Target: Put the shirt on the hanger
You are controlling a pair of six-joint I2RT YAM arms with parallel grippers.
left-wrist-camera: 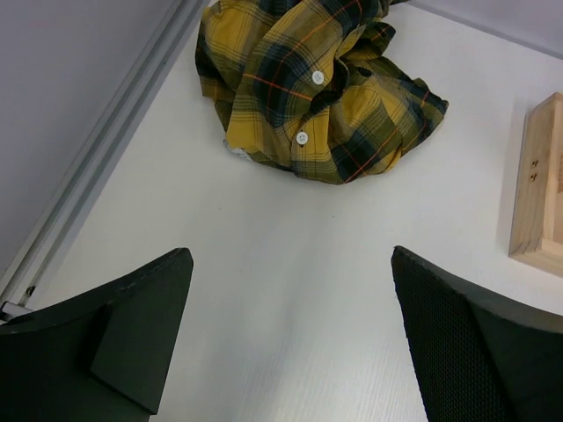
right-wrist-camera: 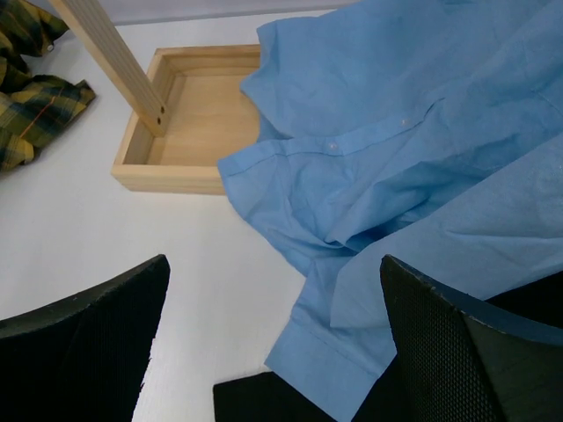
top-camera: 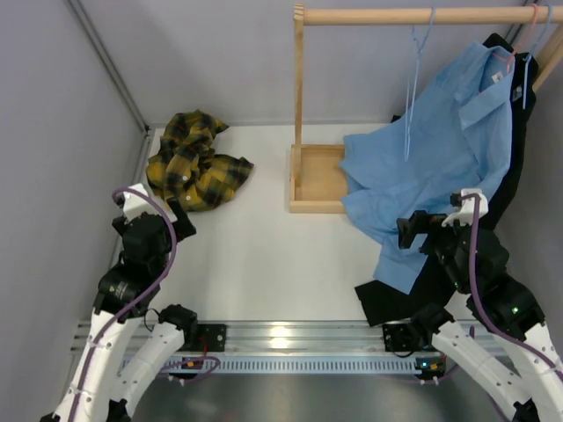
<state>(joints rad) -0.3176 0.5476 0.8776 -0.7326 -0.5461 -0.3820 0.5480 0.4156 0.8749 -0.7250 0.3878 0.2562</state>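
My left gripper's open fingers are over bare table, short of the shirt; next it should move out and down onto the shirt's plaid fold beyond the buttons.
The yellow and black plaid shirt lies crumpled on the white table at the far left; in the left wrist view two white buttons show. The pale blue hanger hangs empty from the wooden rod, seen edge-on. My left gripper is open and empty just short of the shirt, its fingers wide apart over bare table. My right gripper is open and empty over the hem of the light blue shirt. The plaid shirt's edge also shows in the right wrist view.
A wooden rack with a box base stands at the back centre. A light blue shirt hangs from a pink hanger and drapes onto the table. A black garment lies under it. Grey walls close the left and back.
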